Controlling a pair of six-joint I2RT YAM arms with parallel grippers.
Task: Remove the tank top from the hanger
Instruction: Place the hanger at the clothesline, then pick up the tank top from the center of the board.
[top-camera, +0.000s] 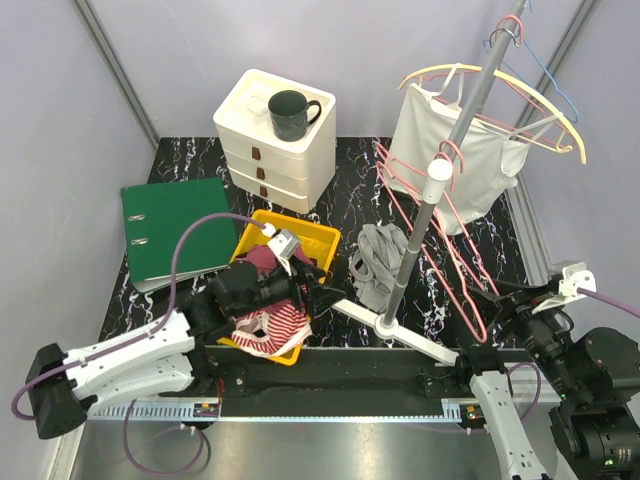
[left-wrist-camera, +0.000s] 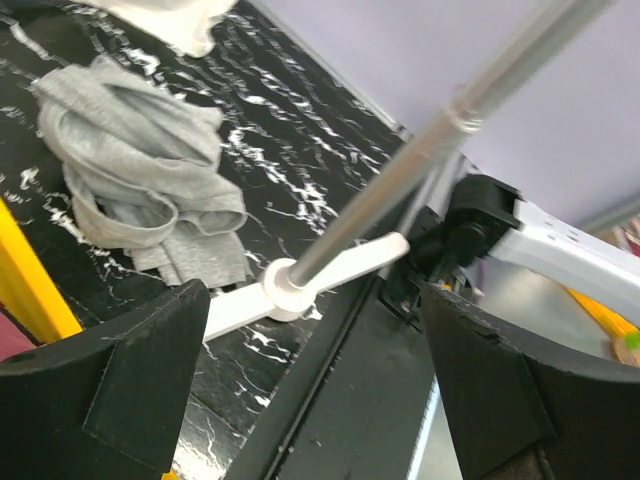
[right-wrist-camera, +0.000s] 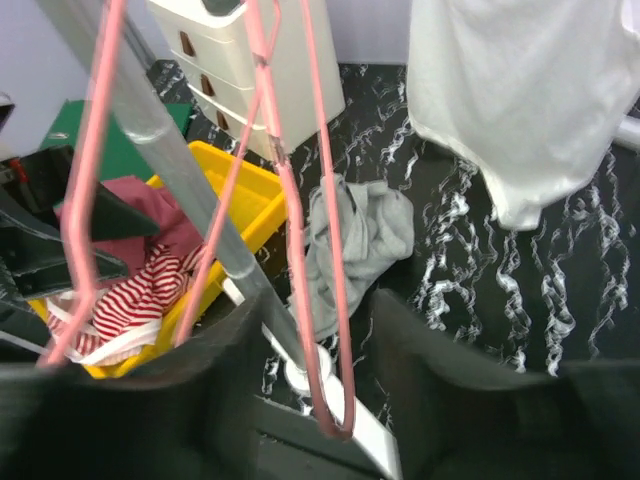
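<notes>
The left gripper lowers to the right in the top view onto the grey garment's bin-side fold (top-camera: 366, 271) (left-wrist-camera: 142, 236) next, as it lies below the gripper, past the bin's edge.
A white tank top (top-camera: 450, 160) (right-wrist-camera: 520, 90) hangs on a cream hanger (top-camera: 520, 95) on the tilted rack pole (top-camera: 425, 215). Empty pink hangers (top-camera: 440, 240) (right-wrist-camera: 300, 230) dangle from the same pole. The lower bend of one sits loosely between the parted jaws of my right gripper (top-camera: 497, 305) (right-wrist-camera: 335, 400). A crumpled grey strappy garment (top-camera: 375, 262) (left-wrist-camera: 140, 170) (right-wrist-camera: 365, 235) lies on the table beside the rack's white base (top-camera: 388, 322) (left-wrist-camera: 285, 290). My left gripper (top-camera: 315, 285) (left-wrist-camera: 315, 400) is open and empty, over the right edge of the yellow bin.
The yellow bin (top-camera: 325, 240) holds red-striped and maroon clothes (top-camera: 275, 325). A green binder (top-camera: 180, 230) lies at the left. White drawers (top-camera: 275, 150) carrying a dark mug (top-camera: 290, 112) stand at the back. A blue hanger (top-camera: 550, 75) hangs at the rack's top.
</notes>
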